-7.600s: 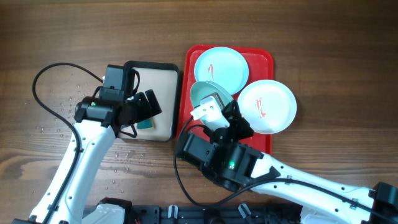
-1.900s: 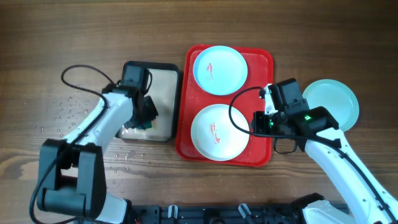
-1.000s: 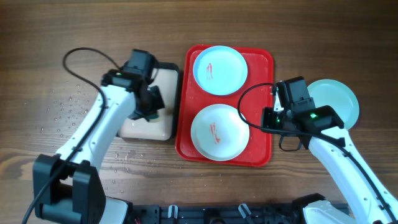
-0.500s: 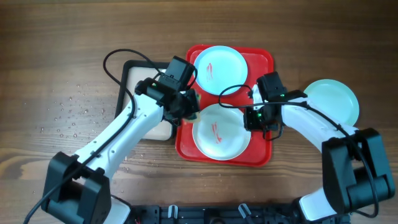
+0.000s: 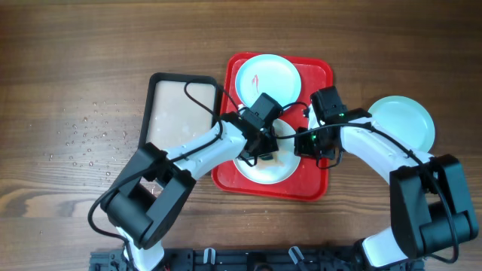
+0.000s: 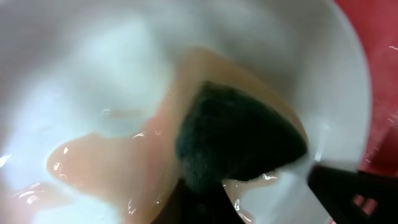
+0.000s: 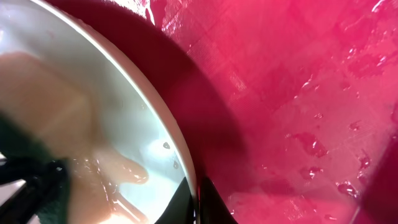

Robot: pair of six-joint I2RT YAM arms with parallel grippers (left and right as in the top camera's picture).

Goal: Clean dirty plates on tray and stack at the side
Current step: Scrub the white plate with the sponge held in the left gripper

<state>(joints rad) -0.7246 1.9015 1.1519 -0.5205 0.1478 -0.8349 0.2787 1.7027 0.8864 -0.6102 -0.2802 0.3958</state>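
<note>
My left gripper will wipe on, rise, carry the sponge onto the beige tray (image 5: 170, 126) and release it, since the tray is to its left in the overhead view.
The red tray (image 5: 314, 172) holds a pale blue plate (image 5: 266, 77) with a red smear at the back and a white plate (image 5: 258, 172) at the front. My left gripper (image 5: 263, 145) is shut on a dark sponge (image 6: 239, 140), which presses into the white plate (image 6: 74, 81) amid a pinkish wet smear. My right gripper (image 5: 305, 143) is shut on that plate's right rim, one finger inside and one outside (image 7: 198, 198). A second pale blue plate (image 5: 403, 124) lies on the table to the right of the tray. The left gripper's fingers are mostly hidden behind the sponge.
A black-rimmed beige tray (image 5: 181, 113) lies left of the red tray. Water drops (image 5: 83, 135) speckle the wood at far left. The red tray's floor (image 7: 298, 93) is wet. Cables from both arms cross above the white plate.
My left arm has swung right from the tray's left edge onto the white plate with the sponge, uncovering the beige tray. The right gripper has closed on the plate's rim.
</note>
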